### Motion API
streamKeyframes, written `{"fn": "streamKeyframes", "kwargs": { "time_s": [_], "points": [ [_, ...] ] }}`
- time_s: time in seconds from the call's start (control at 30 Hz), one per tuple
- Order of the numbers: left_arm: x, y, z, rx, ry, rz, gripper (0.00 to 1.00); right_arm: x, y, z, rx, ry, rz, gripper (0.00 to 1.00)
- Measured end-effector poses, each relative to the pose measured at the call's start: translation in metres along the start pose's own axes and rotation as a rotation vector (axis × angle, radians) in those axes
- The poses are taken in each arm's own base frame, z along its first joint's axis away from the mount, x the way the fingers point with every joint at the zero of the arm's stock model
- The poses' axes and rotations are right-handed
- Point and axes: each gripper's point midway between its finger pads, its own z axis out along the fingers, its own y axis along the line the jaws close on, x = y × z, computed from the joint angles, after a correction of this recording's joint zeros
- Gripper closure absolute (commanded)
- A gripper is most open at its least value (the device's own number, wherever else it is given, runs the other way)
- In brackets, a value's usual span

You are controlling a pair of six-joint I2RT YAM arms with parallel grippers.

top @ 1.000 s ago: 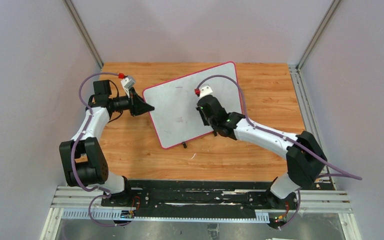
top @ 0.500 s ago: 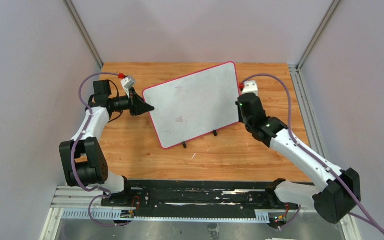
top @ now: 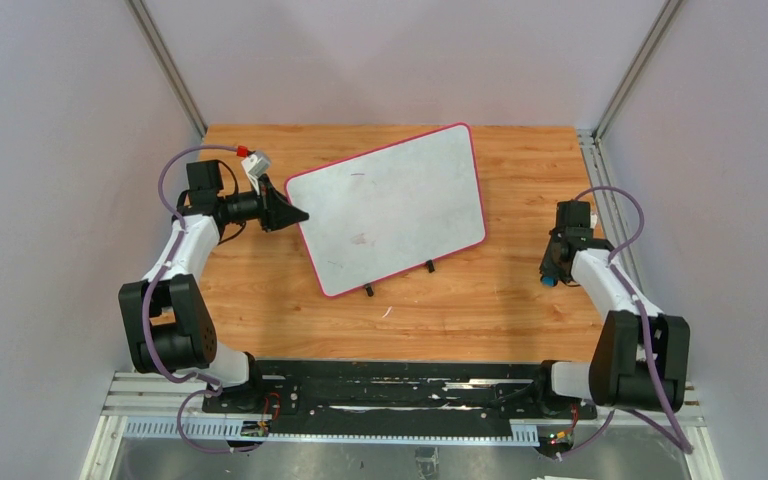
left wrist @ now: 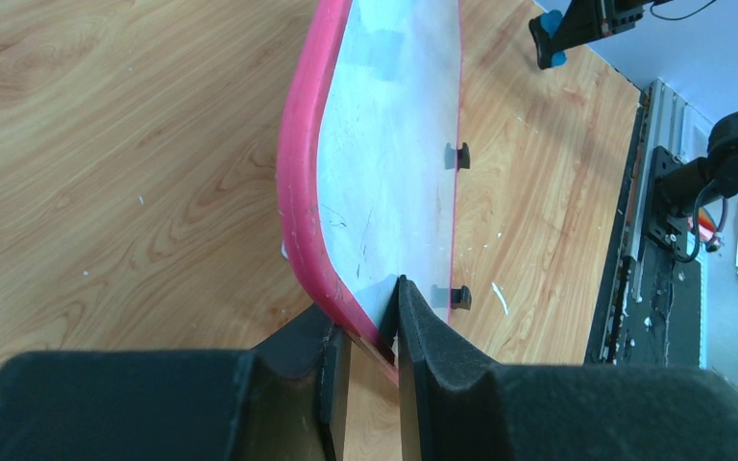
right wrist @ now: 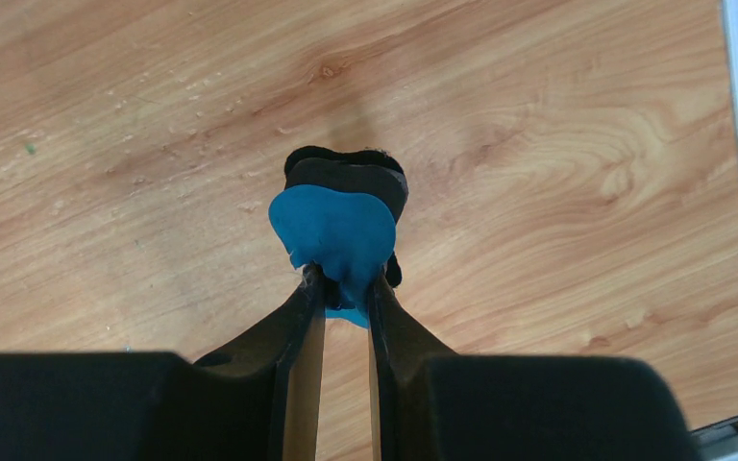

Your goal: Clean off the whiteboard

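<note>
My right gripper will next move the short way down and release the eraser on the bare wood below, clear of the whiteboard.
The whiteboard lies tilted on the wooden table, grey-white with a pink-red rim, two small black feet on its near edge and faint red smudges. My left gripper is shut on the board's left rim; in the left wrist view its jaws pinch the pink rim. My right gripper is off the board at the table's right side, shut on a blue and black eraser held just above the wood.
The wooden table is bounded by grey walls with metal posts at the back corners. A metal rail runs along the right edge. A small white scrap lies near the front.
My right arm has swung off the whiteboard, from its centre past its right edge, to the table's right side, still holding the eraser. The left gripper and the board have not moved.
</note>
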Motion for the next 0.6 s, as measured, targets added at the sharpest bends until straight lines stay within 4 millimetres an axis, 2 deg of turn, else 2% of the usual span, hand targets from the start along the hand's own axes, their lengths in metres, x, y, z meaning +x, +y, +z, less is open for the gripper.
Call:
{"fn": "streamKeyframes", "kwargs": {
  "time_s": [0.2,0.27,0.33,0.4,0.6],
  "points": [
    [0.000,0.001,0.000,-0.008,0.002,-0.009,1.00,0.009,0.006,0.020,-0.019,0.051,0.038,0.96],
    [0.000,0.002,0.000,-0.009,0.002,-0.012,1.00,0.010,0.005,0.024,-0.024,0.055,0.060,0.90],
    [0.000,0.002,0.000,-0.010,0.001,-0.014,1.00,0.009,0.005,0.025,-0.030,0.052,0.072,0.77],
    [0.000,0.002,0.000,-0.011,0.002,-0.018,1.00,0.007,0.006,0.025,-0.041,0.045,0.081,0.69],
    [0.001,0.003,0.001,-0.013,0.003,-0.022,0.99,0.007,0.011,0.025,-0.064,0.049,0.093,0.57]
  ]
}}
